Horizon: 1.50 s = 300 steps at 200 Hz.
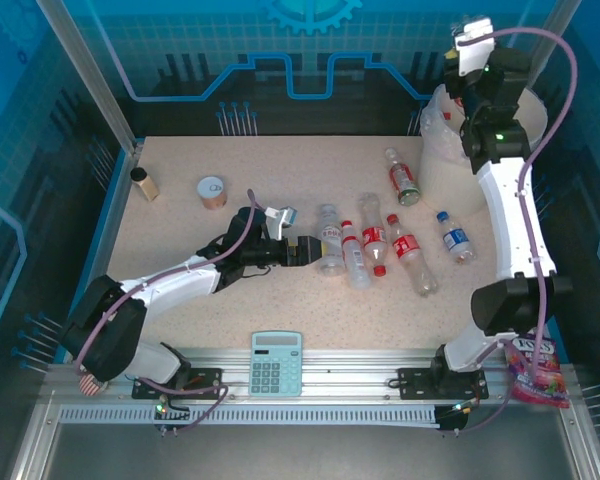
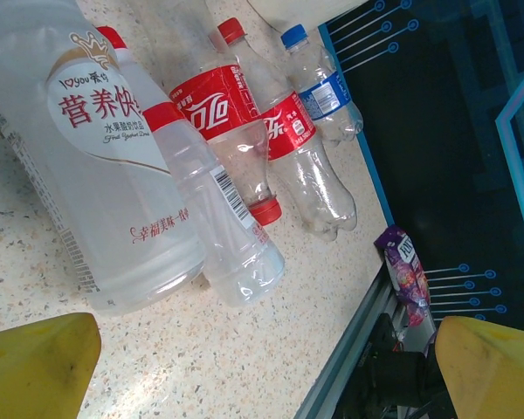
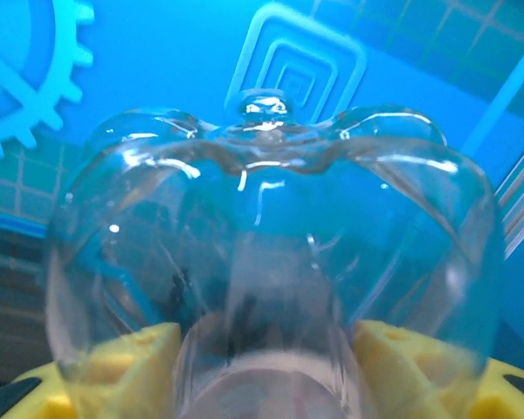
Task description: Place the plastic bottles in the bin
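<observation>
My right gripper tilts its fingers down next and lowers them inside the bin's opening, which lies below it, to release the clear bottle (image 3: 271, 218).
Several plastic bottles lie in a cluster mid-table: a large white-labelled one (image 1: 329, 238) (image 2: 87, 166), red-labelled ones (image 1: 373, 235) (image 2: 236, 131), a blue-labelled one (image 1: 455, 235) (image 2: 323, 87) and one farther back (image 1: 402, 177). My left gripper (image 1: 302, 250) (image 2: 262, 375) is low on the table just left of the cluster, open, with nothing between its yellow fingers (image 2: 35, 367). My right gripper (image 3: 266, 349) is raised high at the back right by the bin (image 1: 438, 110), shut on a clear plastic bottle (image 3: 271, 218) whose base faces the camera. The right arm hides much of the bin.
A tin can (image 1: 212, 190) and a small brown jar (image 1: 144, 183) stand at the back left. A calculator (image 1: 277, 362) rests on the front rail. A purple snack bag (image 1: 535, 370) (image 2: 406, 271) hangs off the front right edge.
</observation>
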### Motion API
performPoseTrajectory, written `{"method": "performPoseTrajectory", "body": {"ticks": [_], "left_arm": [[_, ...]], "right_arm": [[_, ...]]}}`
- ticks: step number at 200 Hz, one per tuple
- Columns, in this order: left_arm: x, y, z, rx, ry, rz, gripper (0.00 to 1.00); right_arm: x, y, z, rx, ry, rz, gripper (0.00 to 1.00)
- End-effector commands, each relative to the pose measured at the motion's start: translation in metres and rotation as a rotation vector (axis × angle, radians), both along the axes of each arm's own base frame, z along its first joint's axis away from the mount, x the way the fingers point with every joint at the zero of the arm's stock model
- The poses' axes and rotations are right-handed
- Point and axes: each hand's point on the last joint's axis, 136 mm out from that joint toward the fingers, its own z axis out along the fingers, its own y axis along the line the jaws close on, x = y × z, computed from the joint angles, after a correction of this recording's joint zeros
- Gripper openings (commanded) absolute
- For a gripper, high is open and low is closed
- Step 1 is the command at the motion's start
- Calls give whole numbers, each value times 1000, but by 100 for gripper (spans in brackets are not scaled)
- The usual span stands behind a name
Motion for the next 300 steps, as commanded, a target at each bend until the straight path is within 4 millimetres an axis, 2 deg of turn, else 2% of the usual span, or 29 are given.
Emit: {"method": "performPoseTrajectory", "body": {"ticks": [1,39,63,144,174,230,265,287,300], "left_arm": [[-4,3,-3,3,6,0,99],[-3,3,-3,5,5,3,99],[-3,4,-3,5,10,7,99],[-3,5,-3,15,19,11,99],[-3,6,-5,25,26,22,99],[-4,7,-7,32,34,24,99],[-3,8,-11,46,50,29,99],[-2,8,-13,48,56,30,99],[-2,7,-15,48,60,31,99]], "right_arm": [[16,-14,-16,-47,11,-54,0],[43,-24,-55,-60,124,-80,0],[56,-42,-83,-47,238,-146,0],[71,-91,-154,81,470,-249,0],[77,-109,-187,126,550,-266,6],[78,-119,-246,232,684,-254,11],[74,-118,-262,311,723,-234,21],[73,-117,-260,331,722,-226,32],[72,-117,-256,334,715,-224,43]]}}
